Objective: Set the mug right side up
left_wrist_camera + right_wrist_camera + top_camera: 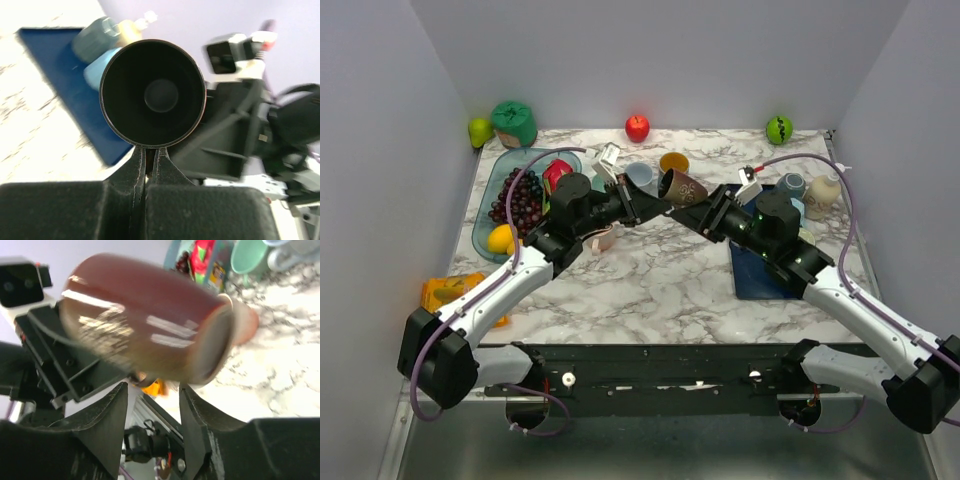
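Note:
The bare spot on the tabletop [631,238] beside the pink cup is below the left gripper, so the left gripper should next tip downward, bring the mug down upright onto that spot and then let it go.
The brown mug [683,187] hangs on its side above the middle of the table, between my two arms. In the left wrist view its dark mouth [152,95] faces the camera. My left gripper [148,150] is shut on the mug's handle, the fingers almost touching. From the right wrist the glossy mug [145,320] lies tilted, its base to the right. My right gripper [153,390] stands open under it, its fingers apart and off the mug's wall. Seen from above, the left gripper [655,205] holds the mug by its handle and the right gripper [705,210] is beside the mug.
A green tray [485,235] with grapes [515,200] and a lemon lies at the left. A blue mat [760,275], cups [790,185] and a bottle [823,195] are at the right. A red apple [637,127] sits at the back edge, an orange packet [450,292] at the left edge.

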You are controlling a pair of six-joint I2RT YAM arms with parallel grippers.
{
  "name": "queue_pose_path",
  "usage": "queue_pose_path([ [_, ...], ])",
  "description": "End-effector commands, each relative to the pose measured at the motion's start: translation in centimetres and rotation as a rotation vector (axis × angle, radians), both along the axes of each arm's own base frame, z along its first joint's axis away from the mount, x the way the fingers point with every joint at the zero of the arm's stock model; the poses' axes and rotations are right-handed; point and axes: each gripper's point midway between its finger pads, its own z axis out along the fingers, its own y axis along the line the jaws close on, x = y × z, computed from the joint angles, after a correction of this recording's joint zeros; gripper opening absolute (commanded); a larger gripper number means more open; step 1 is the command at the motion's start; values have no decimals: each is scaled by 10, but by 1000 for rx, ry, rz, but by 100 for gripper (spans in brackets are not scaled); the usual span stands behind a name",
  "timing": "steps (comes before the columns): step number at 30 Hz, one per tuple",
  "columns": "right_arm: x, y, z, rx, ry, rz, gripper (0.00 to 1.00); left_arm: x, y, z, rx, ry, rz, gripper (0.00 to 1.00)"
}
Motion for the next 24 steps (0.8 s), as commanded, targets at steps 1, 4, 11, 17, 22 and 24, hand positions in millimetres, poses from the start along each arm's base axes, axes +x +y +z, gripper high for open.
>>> queue_pose_path([
  [1, -9, -18, -23, -91, 65, -70, 56, 23, 11, -40, 199, 28, 96, 0],
  [4, -11, -37, -41, -154, 116, -147, 63, 36, 26, -64, 343, 11, 173, 0],
  [11, -12, -88, -79, -384, 257, -349, 75, 64, 58, -122, 649, 19, 302, 0],
  [17, -13, -130, -107, -694, 330, -430, 91, 84, 79, -162, 854, 66, 387, 0],
  [22, -10, -168, -120, -817, 367, -506, 96, 94, 86, -189, 951, 110, 410, 0],
  [24, -10, -182, -127, -865, 388, -525, 96, 96, 88, -193, 970, 121, 415, 0],
])
